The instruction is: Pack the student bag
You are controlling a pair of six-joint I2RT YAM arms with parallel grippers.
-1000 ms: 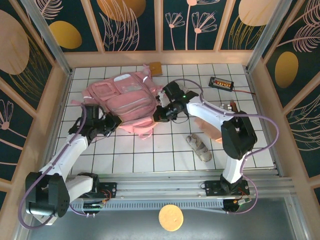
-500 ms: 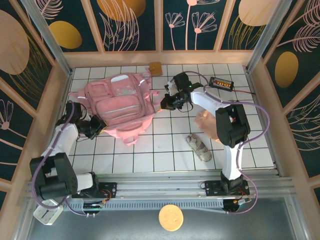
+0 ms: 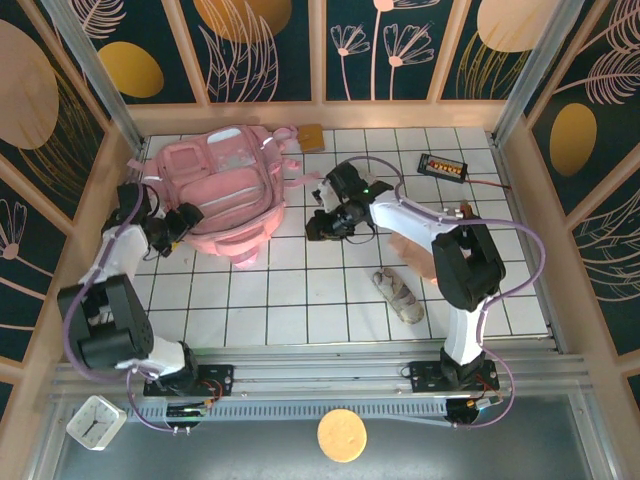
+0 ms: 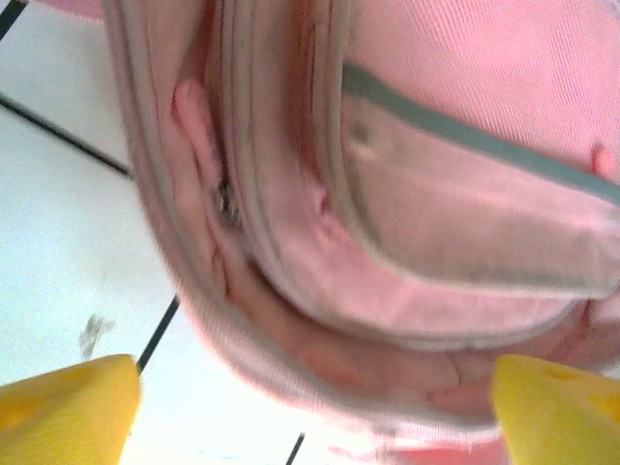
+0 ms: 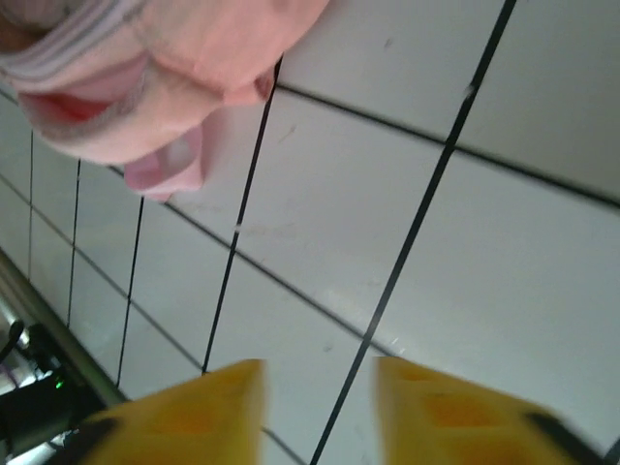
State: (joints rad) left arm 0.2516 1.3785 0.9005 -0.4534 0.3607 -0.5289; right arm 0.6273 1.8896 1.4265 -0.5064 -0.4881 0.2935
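My left gripper moves over the bag [image 3: 215, 185] and down onto the zip edge [image 3: 274, 220] next, across toward my right gripper, as bare tiles there leave finger room.
The student bag [image 3: 215, 185], a big soft pink backpack, lies flat at the back left of the tiled table [image 3: 300, 300]. My left gripper [image 3: 184, 218] is at the bag's near-left edge. In the left wrist view its yellow fingers [image 4: 68, 412] stand wide open, and the bag's [image 4: 387, 194] rounded edge and zip seams sit just ahead of them. My right gripper [image 3: 318, 224] hovers over bare tiles just right of the bag. It [image 5: 320, 412] is open with nothing between the fingers, and a corner of the bag [image 5: 145, 68] shows at the top left.
A beige pouch-like item [image 3: 400, 296] lies right of centre, with a peach fabric thing [image 3: 415, 255] under the right arm. A black device with orange keys [image 3: 443, 165] and a brown card [image 3: 311, 135] sit at the back. Wooden walls enclose the table.
Both grippers were shut on the bag and have opened and let go. The bag has shifted left and toward the back wall. The right gripper has hardly moved.
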